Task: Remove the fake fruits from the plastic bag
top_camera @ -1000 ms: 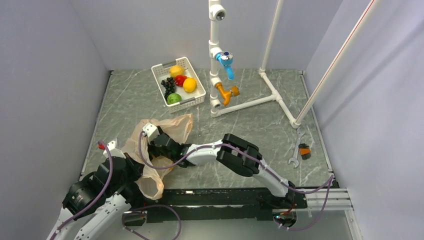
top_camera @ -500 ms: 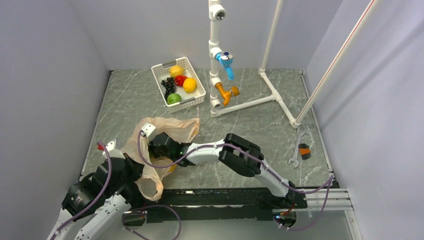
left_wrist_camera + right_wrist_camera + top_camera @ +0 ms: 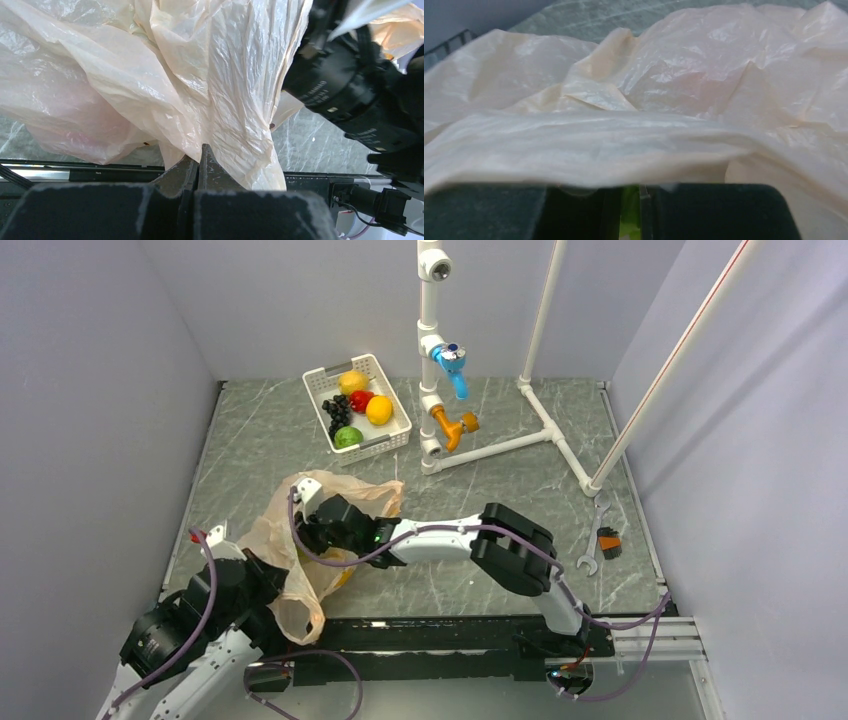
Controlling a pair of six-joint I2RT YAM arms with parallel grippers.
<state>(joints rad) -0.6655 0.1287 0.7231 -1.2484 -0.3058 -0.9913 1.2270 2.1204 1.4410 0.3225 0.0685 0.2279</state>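
The basket's bottom shows in the gap between the basket's fruits, so my right gripper will move up out of the bag (image 3: 352, 496) and outward over that gap to let go of the green fruit.
The peach plastic bag (image 3: 352, 496) lies crumpled at the table's near left. My left gripper (image 3: 285, 588) is shut on a fold of the plastic bag (image 3: 175, 75), its jaws pressed together on the film (image 3: 199, 155). My right gripper (image 3: 312, 537) reaches into the bag's mouth, its tips hidden by plastic from above. In the right wrist view the jaws (image 3: 630, 200) are nearly together on a thin green piece of fake fruit (image 3: 629, 222), with the bag (image 3: 674, 100) draped over them. A red bell pepper (image 3: 361, 400) and a round green fruit (image 3: 347, 437) lie in the white basket (image 3: 397, 436).
The basket also holds a black grape bunch (image 3: 338, 412), a lemon (image 3: 352, 381) and an orange fruit (image 3: 379, 410). A white pipe frame with valves (image 3: 430, 390) stands at the back centre. A wrench (image 3: 592, 540) lies at the right. The right arm's wrist (image 3: 350, 95) crowds the bag.
The right gripper's jaws have closed inside the bag. The right arm has shifted up and to the right, and the bag's far flap has risen with it. The left arm holds still.
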